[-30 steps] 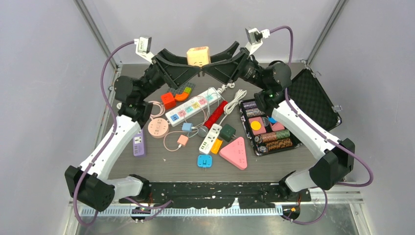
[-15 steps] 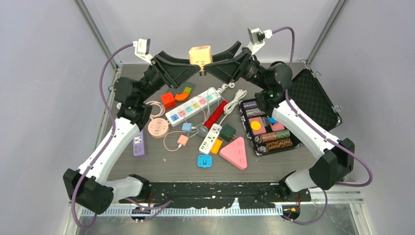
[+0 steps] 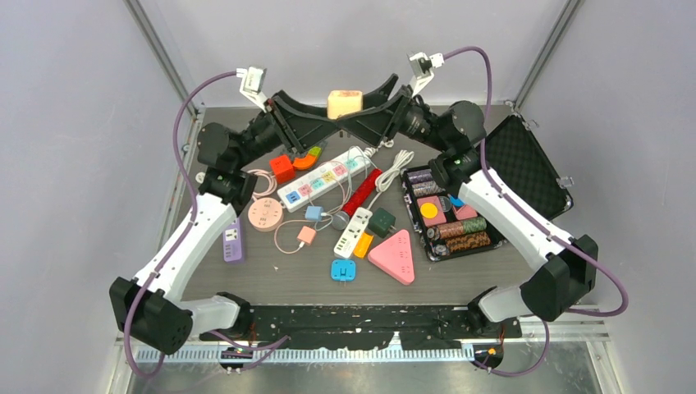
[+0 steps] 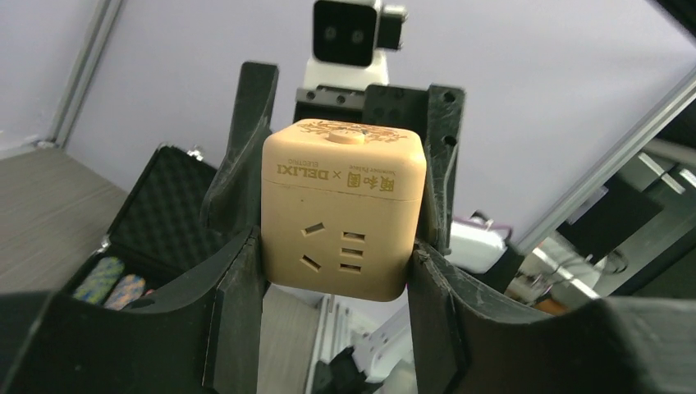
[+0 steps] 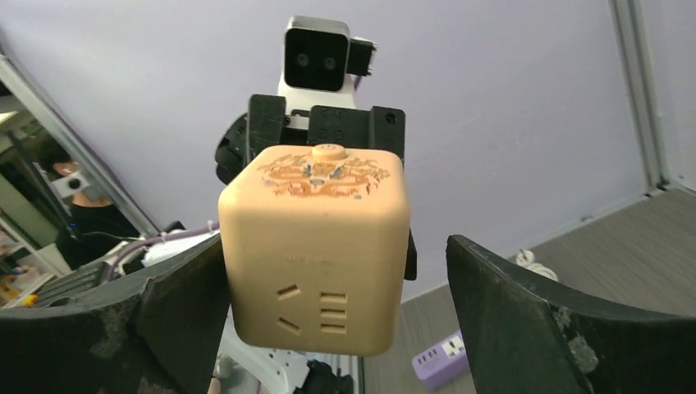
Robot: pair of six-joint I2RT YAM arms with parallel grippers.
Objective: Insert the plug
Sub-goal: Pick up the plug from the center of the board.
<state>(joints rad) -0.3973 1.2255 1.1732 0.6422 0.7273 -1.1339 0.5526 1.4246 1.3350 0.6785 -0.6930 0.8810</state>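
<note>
The cube is off-center between my right gripper's open fingers. So my right gripper will next back away toward the open case, turn, and move in onto the beige cube socket [image 3: 345, 103] [image 5: 317, 254].
A beige cube socket [image 3: 345, 103] hangs in the air above the back of the table, between both raised grippers. My left gripper [image 3: 332, 113] is shut on it: in the left wrist view its fingers [image 4: 238, 287] press both side faces of the cube [image 4: 345, 213]. My right gripper [image 3: 361, 111] stands open around the same cube [image 5: 316, 246]. One finger sits by the cube's left face and a wide gap separates the other finger [image 5: 509, 312] from it. A dark green plug [image 3: 380, 222] lies on the table.
Below lie a white power strip [image 3: 322, 178], a red strip [image 3: 362, 192], a pink triangular socket [image 3: 394, 256], a purple strip [image 3: 233, 242], a round pink socket [image 3: 265, 215] and a blue adapter [image 3: 342, 270]. An open black case [image 3: 525, 168] stands at the right.
The left gripper has closed onto the cube and the right gripper has opened off it. The cube has stayed upright.
</note>
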